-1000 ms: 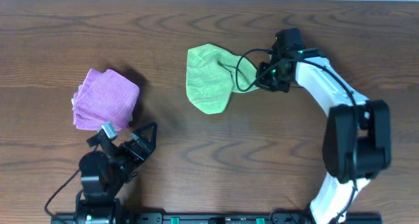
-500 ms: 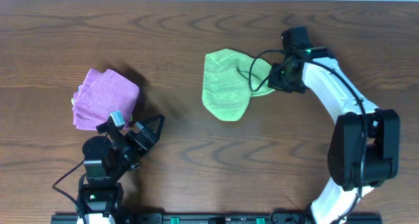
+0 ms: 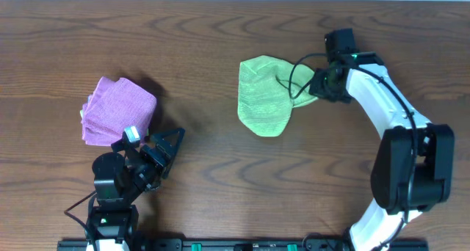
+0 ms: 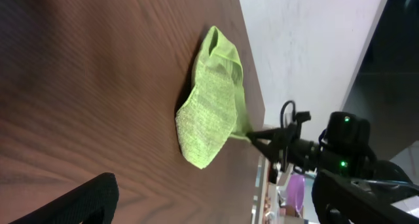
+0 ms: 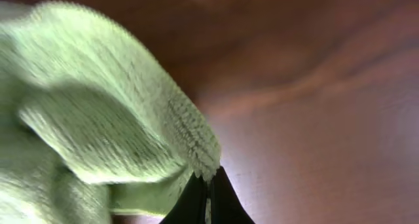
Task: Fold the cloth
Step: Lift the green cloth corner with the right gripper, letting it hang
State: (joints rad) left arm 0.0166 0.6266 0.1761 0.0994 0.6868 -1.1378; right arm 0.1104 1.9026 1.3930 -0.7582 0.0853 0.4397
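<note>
Next, the right gripper pulls the pinched edge of the green cloth (image 3: 264, 103) outward, since the cloth lies crumpled. Then it releases the edge over bare tabletop outward of the gripper.
A light green cloth (image 3: 264, 103) lies crumpled on the brown table, right of centre; it also shows in the left wrist view (image 4: 209, 106) and covers the left part of the right wrist view (image 5: 98, 112). My right gripper (image 3: 317, 87) is shut on the green cloth's right edge (image 5: 208, 178), with the fingertips pinching a fold of fabric. My left gripper (image 3: 170, 144) is open and empty near the table's front left, pointing toward the cloth from far away; its two fingers frame the left wrist view (image 4: 216, 198).
A folded purple cloth (image 3: 117, 110) lies at the left, just behind my left gripper. The table's far edge (image 3: 235, 0) runs along the top.
My right gripper has dragged the green cloth to the right across the table. My left gripper has lifted and turned a little toward the right.
</note>
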